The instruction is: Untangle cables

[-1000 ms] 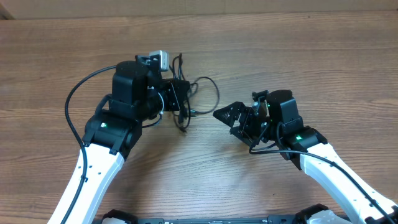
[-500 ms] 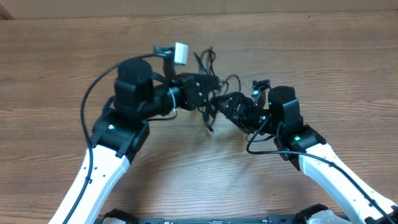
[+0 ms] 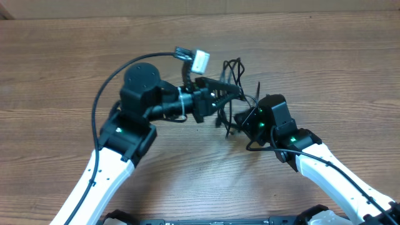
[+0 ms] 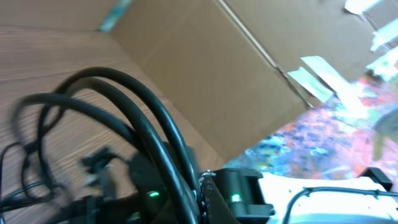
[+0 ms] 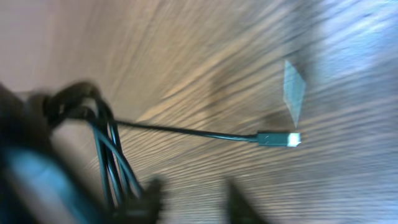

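Note:
Bare wood lies below my left gripper, to its left in the overhead view, so next it should go down that way, spread the bunched cables and let them go.
The cables [image 3: 234, 70] are thin black cords, bunched and lifted off the wooden table near its middle. One loop sticks up and loose ends hang down. My left gripper [image 3: 219, 95] is shut on the bunch, and in the left wrist view the cables [image 4: 149, 112] cross close and blurred over its jaws [image 4: 206, 198]. My right gripper [image 3: 241, 119] is right against the hanging strands from the right. In the right wrist view its blurred fingers stand apart [image 5: 196, 200] with bare wood between them. The strands [image 5: 111, 158] lie just left of them, and one cord runs out to a silver-tipped plug [image 5: 278, 138].
A cardboard wall [image 3: 187, 9] runs along the table's far edge and fills the background of the left wrist view [image 4: 217, 74]. The left arm's own thick black lead [image 3: 106, 94] arcs out to the left. The right arm's white link [image 3: 337, 181] crosses the near right.
My left gripper has carried the cable bunch up and to the right. My right gripper has moved down, in against the hanging strands.

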`<state>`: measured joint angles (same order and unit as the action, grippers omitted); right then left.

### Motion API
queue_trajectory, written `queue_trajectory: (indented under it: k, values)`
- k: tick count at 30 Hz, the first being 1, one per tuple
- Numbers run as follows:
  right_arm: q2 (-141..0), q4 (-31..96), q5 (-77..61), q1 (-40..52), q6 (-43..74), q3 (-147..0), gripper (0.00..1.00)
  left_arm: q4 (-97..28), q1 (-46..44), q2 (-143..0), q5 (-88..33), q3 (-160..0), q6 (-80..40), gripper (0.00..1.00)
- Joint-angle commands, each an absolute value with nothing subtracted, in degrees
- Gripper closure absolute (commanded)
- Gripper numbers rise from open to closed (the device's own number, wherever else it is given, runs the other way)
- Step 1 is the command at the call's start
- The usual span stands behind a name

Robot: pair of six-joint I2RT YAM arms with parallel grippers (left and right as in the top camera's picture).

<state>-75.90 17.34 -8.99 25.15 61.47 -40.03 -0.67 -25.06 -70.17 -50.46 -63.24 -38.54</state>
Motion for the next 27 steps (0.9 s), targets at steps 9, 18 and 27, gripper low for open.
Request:
queue_trajectory:
  k: [9,18,27]
  values:
    - [-76.20,25.56,-2.46,24.91,53.49,-40.58,0.96,-12.53,-4.99,-69.63,-55.35,-63.90,-31.33,0.96]
    - [-76.18,12.75,-35.94,24.91,39.59,-40.58,0.96,-34.11,-3.05,-69.73,-41.32,-63.90,-21.61,0.56]
    - [-76.20,7.20,-46.68,24.91,52.56,-40.58,0.96,-42.94,-3.88,-69.76,-33.93,-63.90,-21.65,0.00]
